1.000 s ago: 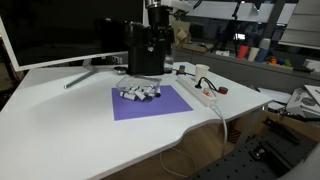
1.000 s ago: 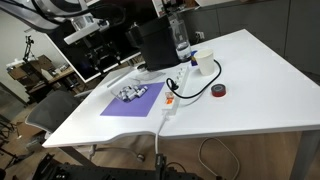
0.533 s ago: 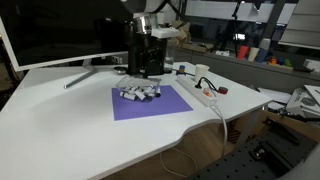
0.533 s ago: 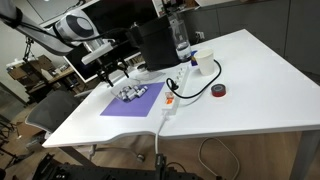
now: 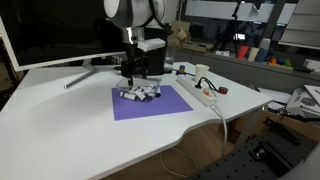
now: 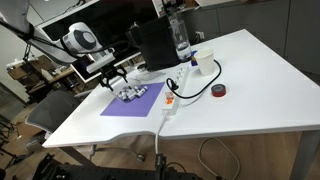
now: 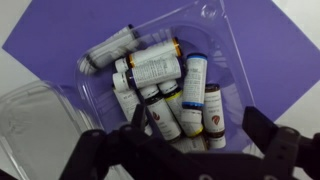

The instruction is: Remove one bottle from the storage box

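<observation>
My gripper moves down around that bottle's end with the cap and closes on it next, as the blue-banded bottle's white cap (image 7: 191, 121) lies below and between my open fingers.
The storage box (image 7: 225, 60) is a clear, shallow plastic tray on a purple mat (image 7: 270, 40). It holds several small labelled bottles (image 7: 163, 62) lying in a jumble, some with dark caps. In both exterior views the box (image 5: 139, 94) (image 6: 133, 92) is a small pale cluster on the mat. My gripper (image 7: 195, 128) is open and empty, right above the bottles, one finger on each side of the pile's near end. It hangs just over the box in both exterior views (image 5: 130, 76) (image 6: 118, 82).
A tall black box (image 5: 148, 50) stands behind the mat. A white power strip (image 5: 200, 92) with cables lies beside the mat, near a white cup (image 6: 204, 62), a clear bottle (image 6: 180, 38) and a tape roll (image 6: 218, 91). A monitor (image 5: 60, 30) stands at the back.
The arm has swung from beside the tall black box and come down over the mat. The gripper now hovers just above the bottles in the box.
</observation>
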